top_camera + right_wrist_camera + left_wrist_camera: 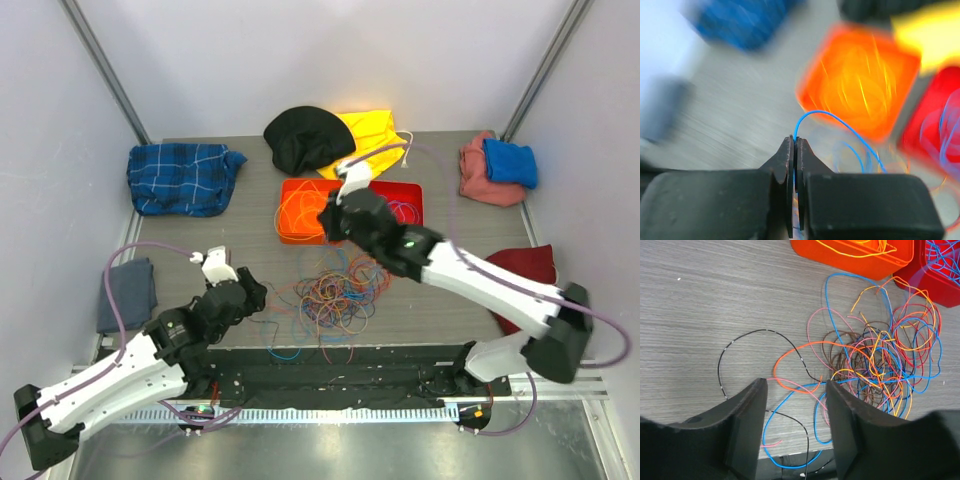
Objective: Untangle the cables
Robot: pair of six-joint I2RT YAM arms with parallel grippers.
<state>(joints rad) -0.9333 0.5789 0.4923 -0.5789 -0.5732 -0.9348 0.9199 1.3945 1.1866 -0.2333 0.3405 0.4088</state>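
The red bin of blue wires is right of my right gripper in the top view, so I'll swing over it next, lower and release my matching blue cable.
The cables lie in a loose multicoloured tangle (pixel 340 290) (pixel 885 365) at the middle front of the table. My right gripper (pixel 330 228) (pixel 795 142) hovers near the front of the orange bin (pixel 298 232) (pixel 860 85). It is shut on one thin blue cable (pixel 840 120), which arcs out of the fingertips and off to the right. That view is blurred. My left gripper (pixel 250 296) (pixel 795 390) is open, low over the tangle's left fringe. Blue, pink and black strands lie on the table between its fingers, none gripped.
The orange bin holds orange and yellow wires, and the red bin (pixel 405 192) (pixel 940 270) beside it holds blue and purple ones. Cloths ring the table: blue plaid (pixel 180 178), black (pixel 305 135), yellow (pixel 372 135), pink and blue (pixel 495 170), dark red (pixel 530 265), grey (pixel 128 290).
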